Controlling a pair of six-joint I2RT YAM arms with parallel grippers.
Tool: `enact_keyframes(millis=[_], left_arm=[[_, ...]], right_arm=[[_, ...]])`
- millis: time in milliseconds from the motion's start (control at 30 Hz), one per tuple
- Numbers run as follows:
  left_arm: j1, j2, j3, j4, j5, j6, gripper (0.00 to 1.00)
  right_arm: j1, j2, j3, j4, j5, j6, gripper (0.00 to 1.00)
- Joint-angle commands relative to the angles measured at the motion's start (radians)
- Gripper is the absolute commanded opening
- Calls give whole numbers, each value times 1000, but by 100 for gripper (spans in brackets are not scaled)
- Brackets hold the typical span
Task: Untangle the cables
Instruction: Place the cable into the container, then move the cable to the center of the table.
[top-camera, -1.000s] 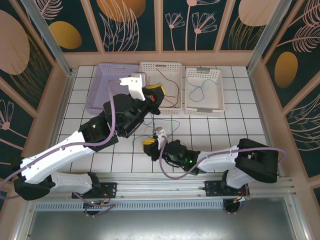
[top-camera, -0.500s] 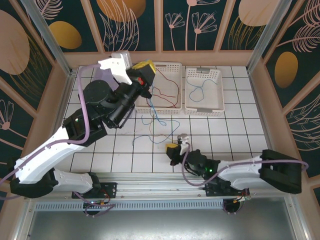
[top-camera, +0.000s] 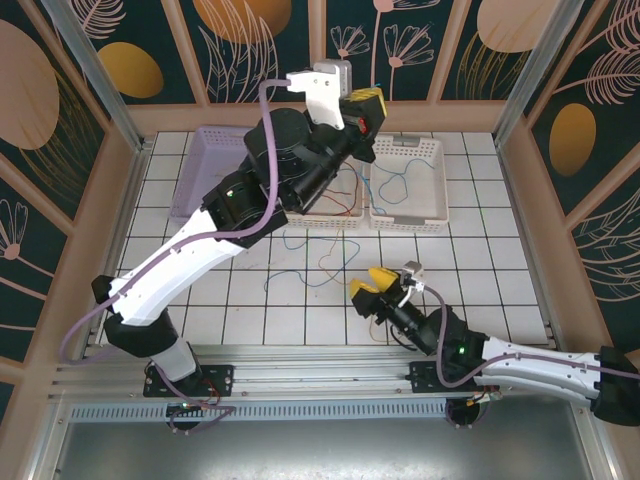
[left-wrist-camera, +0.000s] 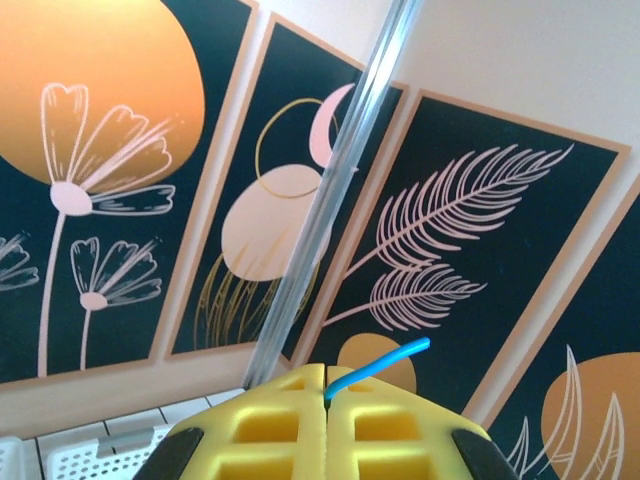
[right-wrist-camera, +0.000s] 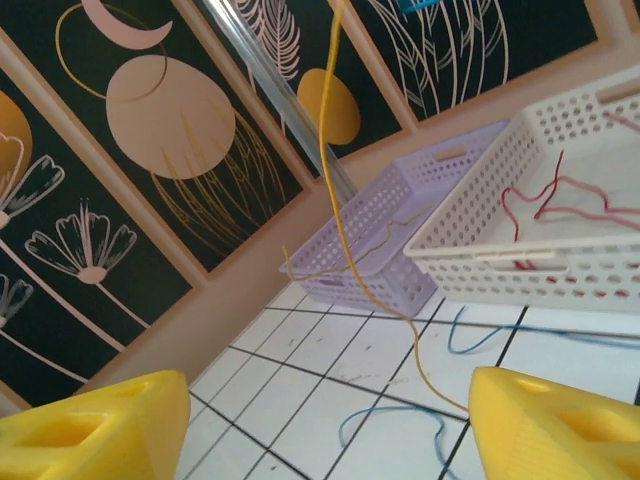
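The yellow cable hangs down ahead of my right gripper's open fingers, so my right gripper will move outward toward the baskets and close on the cable's hanging part (right-wrist-camera: 344, 237).
My left gripper (top-camera: 365, 100) is raised high over the back of the table, shut on a blue cable (left-wrist-camera: 381, 364) whose short end pokes out between the yellow pads (left-wrist-camera: 390, 430). My right gripper (top-camera: 378, 285) hovers low over the near tiles with its jaws wide open and nothing between them (right-wrist-camera: 320, 430). A yellow cable (right-wrist-camera: 335, 200) hangs from above down to the tiles beside the right finger (right-wrist-camera: 560, 425). More blue cable (top-camera: 300, 243) and a yellow loop (top-camera: 328, 266) lie on the tiles. Red cables (right-wrist-camera: 540, 205) lie in the middle white basket (top-camera: 322, 222).
A purple basket (top-camera: 190, 190) stands at the back left, seen too from the right wrist (right-wrist-camera: 385, 240). Another white basket (top-camera: 440, 180) at the back right holds a blue cable (top-camera: 400, 185). Patterned wall panels close in the table on three sides.
The left arm has lifted and swung from the middle basket up toward the back right, drawing cable with it. The right gripper has slid right along the near tiles and now stands open.
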Motion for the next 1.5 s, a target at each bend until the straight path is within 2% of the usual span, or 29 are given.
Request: enact_keyframes(millis=[0,233,433,633,833,933,1000,1067,1133,1200,1300,1467], left_arm=[[4,19,39,19,52,-41,0],[3,128,148,10,115,-93,0],[2,150,162,23,134,-113,0],[2,151,155,17,145,-121,0],[4,146,151,19,162,-131,0],[3,143,149,23,169,-136,0],[2,137,135,36,175,-140,0],[3,128,120,50,180,-145,0],[1,121,108,61,183,-150,0],[1,115,102,65,185,-151,0],[1,109,101,65,176,-140,0],[1,125,141,73,170,-92,0]], right_arm=[[-30,41,12,66,32,-103,76],[-194,246,22,294,-72,-95,78],[-229,446,101,452,-127,-121,79],[-263,606,192,508,-180,-132,79],[-338,731,244,534,-217,-97,76],[-370,790,260,565,-267,-74,66],[-371,830,273,584,-299,-64,47],[-365,858,275,610,-294,-51,39],[-360,872,271,631,-278,-46,36],[-358,879,268,634,-274,-40,19],[-353,867,263,594,-289,-32,0],[-294,861,168,561,-192,29,0]])
